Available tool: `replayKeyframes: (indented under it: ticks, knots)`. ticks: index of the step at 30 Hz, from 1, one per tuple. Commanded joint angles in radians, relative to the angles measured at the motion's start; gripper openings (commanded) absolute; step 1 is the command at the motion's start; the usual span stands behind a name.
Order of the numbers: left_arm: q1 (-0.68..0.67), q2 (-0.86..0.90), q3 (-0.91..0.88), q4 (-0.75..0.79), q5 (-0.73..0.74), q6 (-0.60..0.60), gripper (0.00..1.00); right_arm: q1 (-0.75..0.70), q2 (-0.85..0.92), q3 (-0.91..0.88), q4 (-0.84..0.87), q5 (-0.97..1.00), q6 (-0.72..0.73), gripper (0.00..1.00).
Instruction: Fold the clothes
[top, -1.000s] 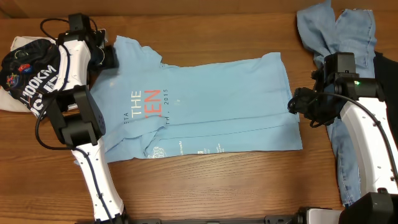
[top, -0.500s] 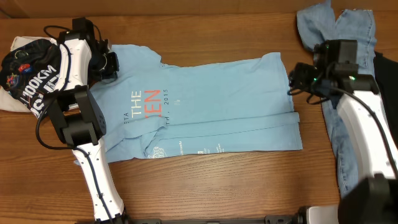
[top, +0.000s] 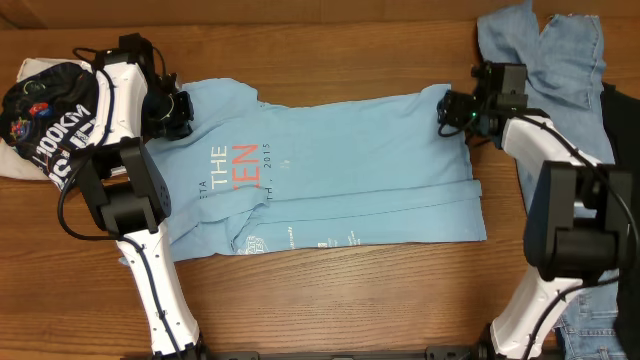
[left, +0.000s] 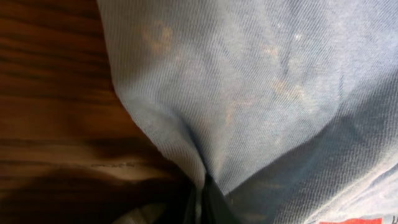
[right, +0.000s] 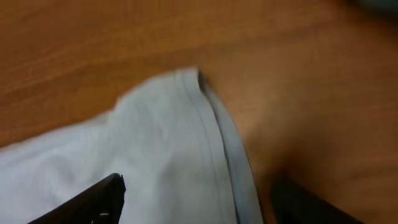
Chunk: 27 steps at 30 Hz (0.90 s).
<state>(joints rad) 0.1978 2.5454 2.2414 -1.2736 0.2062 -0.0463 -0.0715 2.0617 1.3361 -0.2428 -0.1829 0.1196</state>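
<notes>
The robot's right gripper will next go down and move gently outward onto the shirt's far corner by the jeans (right: 186, 96), because the tip of that corner is still beyond the gripper's open fingers.
The clothes, a light sky-blue T-shirt (top: 340, 160) with navy and red lettering, lie spread flat across the middle of the table, the near edge folded over. My left gripper (top: 178, 112) is at the shirt's far-left corner. In the left wrist view the blue fabric (left: 249, 93) gathers into a pinch between the shut fingers of the left gripper (left: 204, 198). My right gripper (top: 447, 110) hovers at the far-right corner. In the right wrist view it (right: 199, 205) stands open, its fingers either side of the hem corner (right: 193, 118).
A black shirt with white lettering (top: 45, 125) lies bunched at the left edge, just behind my left arm. Blue denim jeans (top: 555, 55) are draped along the right side, under the right arm. Bare wood table (top: 330, 290) runs along the front.
The left gripper has shut on the shirt's far-left corner. The right gripper has moved from the shirt's right edge up to its far-right corner and opened wider.
</notes>
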Motion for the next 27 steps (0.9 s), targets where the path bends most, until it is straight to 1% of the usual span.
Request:
replayKeyframes:
  ticks: [1, 4, 7, 13, 15, 17, 19, 20, 23, 24, 25, 27]
  knots:
    - [-0.011, -0.011, 0.004, -0.018, 0.004, -0.010, 0.07, -0.002, 0.049, 0.065, 0.060, -0.032, -0.016, 0.84]
    - [-0.011, -0.011, 0.004, -0.021, 0.004, -0.010, 0.07, -0.002, 0.085, 0.092, 0.134, -0.034, -0.016, 0.84]
    - [-0.014, -0.011, 0.005, -0.021, 0.004, -0.010, 0.07, -0.002, 0.110, 0.110, 0.168, -0.040, -0.016, 0.85]
    - [-0.024, -0.011, 0.005, -0.019, 0.004, -0.010, 0.07, -0.002, 0.177, 0.145, 0.188, -0.075, -0.015, 0.85]
    - [-0.024, -0.011, 0.004, -0.019, 0.003, -0.010, 0.07, 0.000, 0.193, 0.145, 0.187, -0.082, -0.015, 0.84]
    - [-0.024, -0.011, 0.005, -0.019, 0.003, -0.010, 0.08, 0.000, 0.205, 0.145, 0.182, -0.083, -0.015, 0.79]
    - [-0.024, -0.011, 0.005, -0.019, 0.002, -0.010, 0.08, 0.000, 0.207, 0.145, 0.174, -0.081, -0.015, 0.65]
    - [-0.024, -0.011, 0.005, -0.018, 0.001, -0.010, 0.08, 0.000, 0.207, 0.145, 0.172, -0.082, -0.014, 0.56]
    - [-0.024, -0.011, 0.005, -0.015, 0.001, -0.010, 0.08, 0.000, 0.207, 0.152, 0.151, -0.068, 0.009, 0.22]
    - [-0.024, -0.011, 0.005, -0.015, 0.000, -0.010, 0.08, 0.000, 0.207, 0.155, 0.142, -0.049, 0.026, 0.13]
    - [-0.024, -0.011, 0.004, -0.015, -0.001, -0.010, 0.08, 0.000, 0.207, 0.158, 0.132, -0.032, 0.042, 0.08]
    - [-0.023, -0.011, 0.005, -0.016, -0.011, -0.009, 0.05, -0.002, 0.205, 0.172, 0.109, -0.028, 0.049, 0.04]
